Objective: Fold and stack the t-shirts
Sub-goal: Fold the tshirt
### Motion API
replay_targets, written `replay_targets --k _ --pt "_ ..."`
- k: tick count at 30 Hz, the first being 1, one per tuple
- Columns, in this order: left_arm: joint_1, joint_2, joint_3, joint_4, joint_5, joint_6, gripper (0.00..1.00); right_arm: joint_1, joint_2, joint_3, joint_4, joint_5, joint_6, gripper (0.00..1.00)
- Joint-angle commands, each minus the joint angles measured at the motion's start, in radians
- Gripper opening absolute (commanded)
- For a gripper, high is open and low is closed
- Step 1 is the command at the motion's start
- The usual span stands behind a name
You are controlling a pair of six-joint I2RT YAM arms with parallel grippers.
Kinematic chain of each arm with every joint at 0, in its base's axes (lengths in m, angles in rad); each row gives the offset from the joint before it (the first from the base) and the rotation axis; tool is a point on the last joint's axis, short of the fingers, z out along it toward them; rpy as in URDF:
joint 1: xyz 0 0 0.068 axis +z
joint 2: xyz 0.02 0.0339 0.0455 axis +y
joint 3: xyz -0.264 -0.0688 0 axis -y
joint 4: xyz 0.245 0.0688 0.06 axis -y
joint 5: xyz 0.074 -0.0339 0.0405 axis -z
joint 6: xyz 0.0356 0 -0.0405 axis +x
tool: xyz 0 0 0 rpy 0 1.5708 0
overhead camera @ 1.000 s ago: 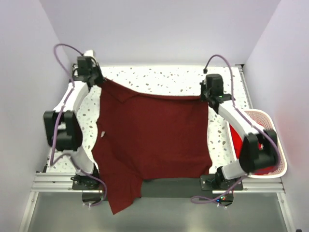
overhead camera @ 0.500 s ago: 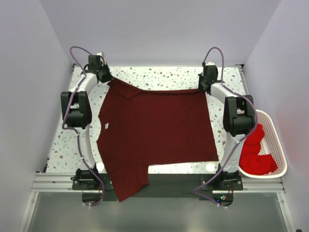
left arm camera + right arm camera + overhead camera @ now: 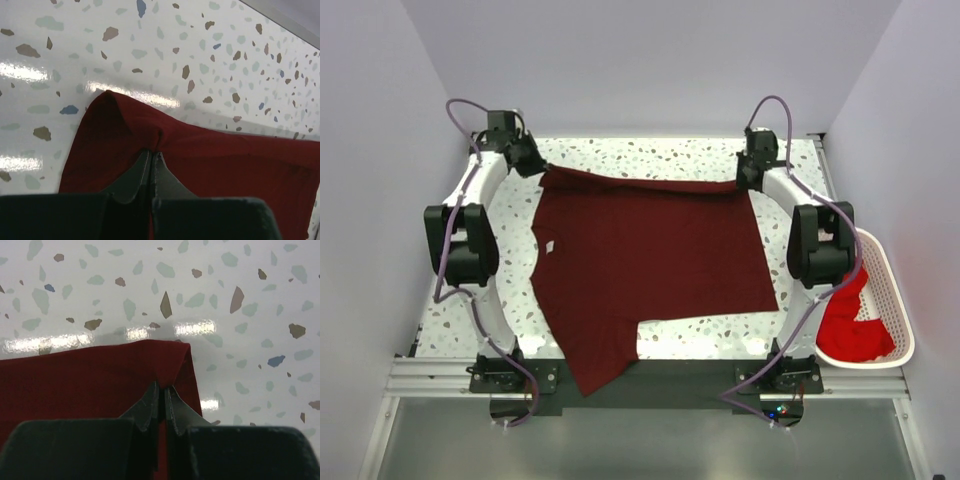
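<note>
My right gripper draws back and down next and lays the shirt's pinched corner over the shirt's basket-side edge [image 3: 755, 232] to release it, since the shirt's body lies flat there.
The dark maroon t-shirt [image 3: 650, 260] lies spread on the speckled table, its small white neck label [image 3: 549, 247] at the left and one sleeve hanging over the near edge. My left gripper [image 3: 533, 165] is shut on the shirt's far left corner [image 3: 120, 135]. My right gripper [image 3: 747, 178] is shut on its far right corner [image 3: 165, 365]. Both corners are pinched into small peaks between the jaws [image 3: 152, 155] [image 3: 162, 390]. Brighter red t-shirts [image 3: 848, 315] lie bunched in the basket at the right.
A white mesh basket [image 3: 895, 300] stands at the table's right near edge. Speckled tabletop [image 3: 640, 155] shows beyond the shirt's far edge and along the left side [image 3: 450, 300]. White walls enclose the table on three sides.
Both arms have carried the shirt's far edge toward the back of the table. The shirt has slid away from the near edge and now lies flatter, with bare table showing below its hem.
</note>
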Motion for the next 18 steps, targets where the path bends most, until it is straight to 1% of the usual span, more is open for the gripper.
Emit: replay_targets --k 1,4,7,13,15,18 --pt "0.01 -0.127 -0.054 -0.069 0.029 -0.025 0.0 -0.002 -0.117 -0.03 -0.033 0.034 0.022 0.0" --pt "0.009 -0.228 -0.141 -0.081 0.035 -0.041 0.0 -0.002 -0.132 -0.027 -0.085 0.052 0.022 0.0" --pt "0.01 -0.292 -0.224 -0.084 0.045 -0.053 0.0 -0.002 -0.16 -0.034 -0.141 0.087 0.023 0.0" --pt "0.01 -0.401 -0.385 -0.065 0.083 -0.087 0.0 -0.002 -0.218 -0.088 -0.173 0.165 0.034 0.0" --pt "0.01 -0.432 -0.445 -0.042 0.1 -0.102 0.0 -0.002 -0.235 -0.105 -0.172 0.181 0.036 0.0" --pt "0.009 -0.478 -0.496 -0.038 0.1 -0.11 0.0 -0.004 -0.24 -0.142 -0.155 0.185 0.039 0.0"
